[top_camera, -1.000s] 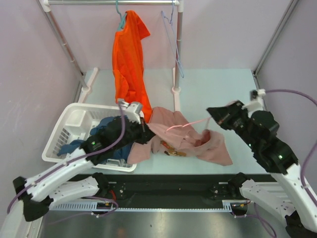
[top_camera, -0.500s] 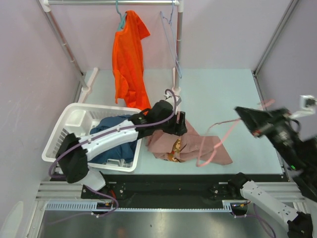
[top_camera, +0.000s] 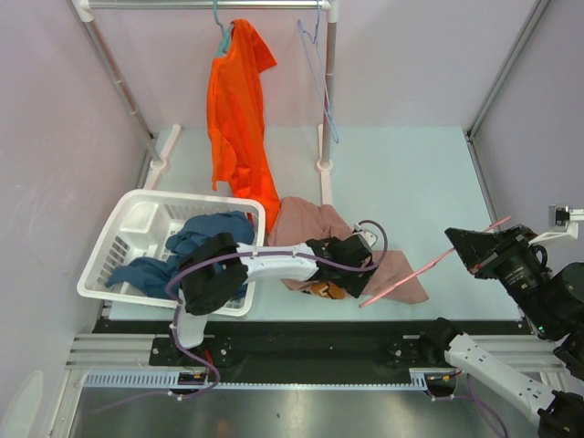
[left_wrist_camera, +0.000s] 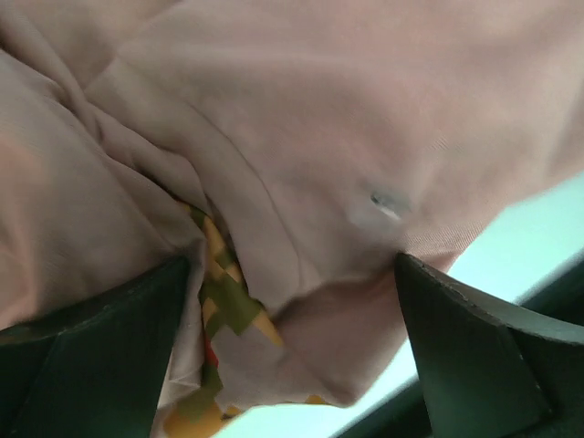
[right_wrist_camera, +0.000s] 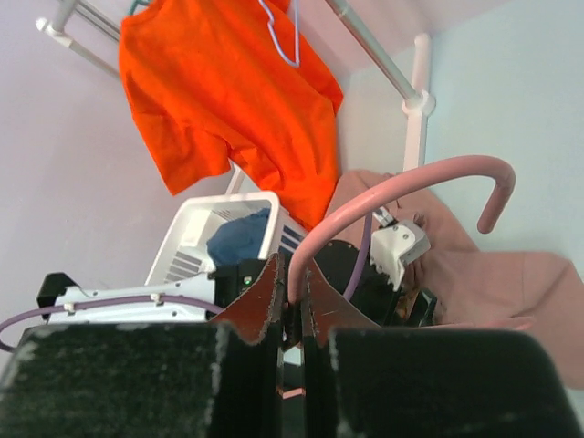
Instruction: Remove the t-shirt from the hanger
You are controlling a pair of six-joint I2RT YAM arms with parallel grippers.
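Note:
My left gripper has its fingers spread with the cloth already bulging between them, so next it needs to stay low and pinch them together onto the bunched folds by the white tag.
The pink t-shirt lies crumpled on the table beside the basket, with a yellow-green print showing in its folds. My left gripper is low over its middle, open, and the cloth bulges between the spread fingers. My right gripper is off to the right, raised, and shut on the pink hanger. The hanger slants down-left with its far end over the shirt's front edge. In the right wrist view the hanger curves up out of my right gripper.
An orange t-shirt hangs on a teal hanger from the rack. A bare blue hanger hangs beside it. A white basket at the left holds blue clothes. The rack's post stands behind the pink shirt.
My left gripper opened and swung from the basket side to the right over the pink shirt. My right arm drew the hanger away to the right, out of the shirt.

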